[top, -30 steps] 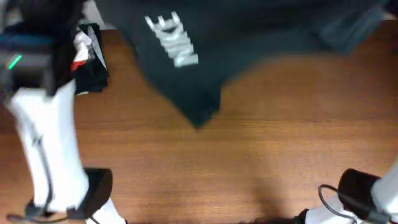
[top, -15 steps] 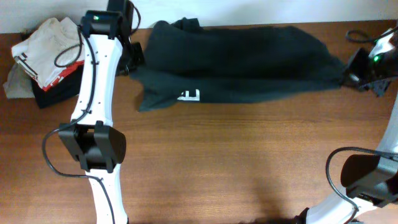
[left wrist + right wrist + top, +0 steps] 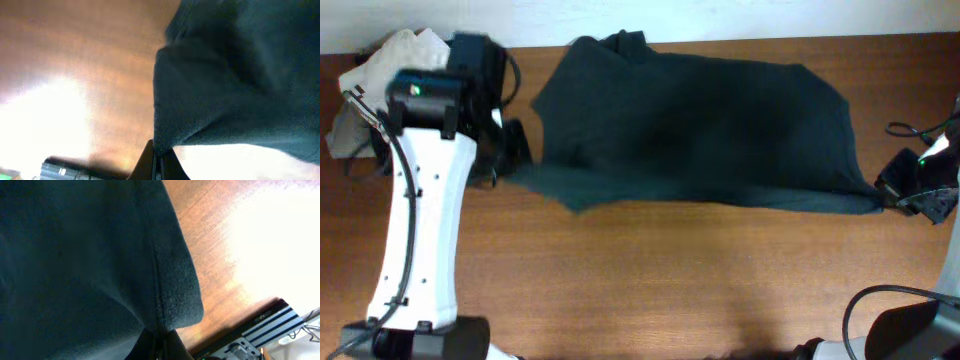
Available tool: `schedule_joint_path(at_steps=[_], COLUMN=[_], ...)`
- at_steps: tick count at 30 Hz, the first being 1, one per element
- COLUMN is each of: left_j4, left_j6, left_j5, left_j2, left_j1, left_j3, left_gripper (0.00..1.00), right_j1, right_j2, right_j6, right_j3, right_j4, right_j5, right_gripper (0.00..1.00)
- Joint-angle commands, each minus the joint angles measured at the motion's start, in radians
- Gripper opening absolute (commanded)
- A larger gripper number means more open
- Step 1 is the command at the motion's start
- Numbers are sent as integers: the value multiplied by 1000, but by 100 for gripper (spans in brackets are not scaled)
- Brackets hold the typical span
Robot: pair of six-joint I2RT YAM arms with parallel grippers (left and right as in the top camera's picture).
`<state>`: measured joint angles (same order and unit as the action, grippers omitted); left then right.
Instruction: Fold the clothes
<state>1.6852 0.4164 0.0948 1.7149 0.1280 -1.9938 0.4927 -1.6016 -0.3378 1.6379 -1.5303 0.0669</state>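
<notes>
My left gripper needs to move down onto the shirt's side part (image 3: 570, 165) and release the shirt's corner, because that cloth lies below it and to its right in the overhead view.
A dark green T-shirt (image 3: 690, 130) lies stretched across the far half of the wooden table (image 3: 650, 280). My left gripper (image 3: 508, 165) is shut on its left bottom corner; the left wrist view shows that corner (image 3: 200, 100) pinched between the closed fingers (image 3: 161, 161). My right gripper (image 3: 895, 195) is shut on the right bottom corner; the right wrist view shows the hem (image 3: 165, 280) clamped at the fingers (image 3: 159, 347). The shirt hangs taut between both grippers, its front edge slightly raised.
A pile of other clothes (image 3: 380, 70), beige and dark, sits at the far left corner behind the left arm (image 3: 420, 230). A cable (image 3: 920, 128) loops by the right arm at the table's right edge.
Both grippers have pulled the shirt's near edge toward the front, spreading it flat and wider. The white logo no longer shows. The left arm moved left and forward.
</notes>
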Motion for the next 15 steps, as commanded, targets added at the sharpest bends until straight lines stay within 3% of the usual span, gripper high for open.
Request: schedule_joint_path(at_steps=[1,9,15], left_j4=[-22,-101,-116], left_j6=[21,88,224], left_j5=[5,-77,52], left_j2=[-120,-212,-273], left_j1=[10,91,204], left_j3=[156,566,603], left_gripper=[1,1,1], right_j1=[28,40,155], right_j2=[87,296,298], right_j6=[-10,-68,-71], right_j3=[-56,-344,-378], right_j4=[5,53,122], right_j5=[-35,-78,-79], right_gripper=[4,4,4])
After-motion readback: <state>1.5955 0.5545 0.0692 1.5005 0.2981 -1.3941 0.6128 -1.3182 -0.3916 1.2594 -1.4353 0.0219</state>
